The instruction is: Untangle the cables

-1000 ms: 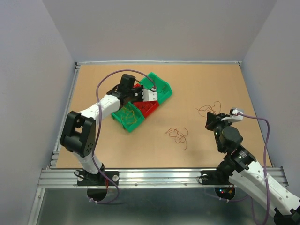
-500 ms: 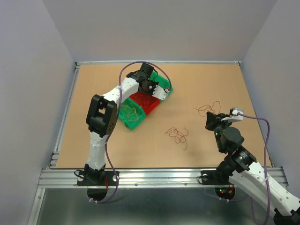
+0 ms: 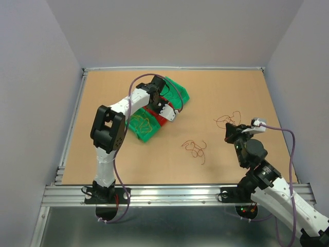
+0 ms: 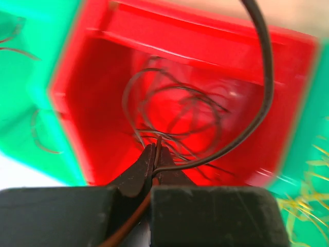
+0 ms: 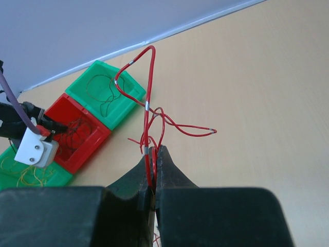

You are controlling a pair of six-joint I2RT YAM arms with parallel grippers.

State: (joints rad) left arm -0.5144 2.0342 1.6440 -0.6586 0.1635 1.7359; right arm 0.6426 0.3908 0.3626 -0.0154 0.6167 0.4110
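My left gripper holds the dark brown wire. Next, it will lower the wire between the sides of the red bin (image 3: pixel 154 118) and then let go of it.
My left gripper (image 3: pixel 163 106) hangs over the red bin (image 3: pixel 154 118). In the left wrist view it (image 4: pixel 154 151) is shut on a dark brown wire (image 4: pixel 263 82) that loops up and right above the bin. Several thin dark wires (image 4: pixel 177 110) lie in the red bin (image 4: pixel 97 67). My right gripper (image 3: pixel 229 131) is at the right of the table. In the right wrist view it (image 5: pixel 154 153) is shut on red wires (image 5: pixel 148 98) that stand up from the jaws. A loose clump of red-brown wires (image 3: pixel 195 148) lies mid-table.
Three bins stand in a diagonal row: a green bin (image 3: pixel 178 92) with dark wires, the red bin, and a green bin (image 3: pixel 140 126) with yellow wires. The right wrist view shows them too, with the far green bin (image 5: pixel 109 93). Grey walls surround the table (image 3: pixel 113 159).
The left arm came down a little over the bins and now holds its gripper over the red bin. The right arm has not moved.
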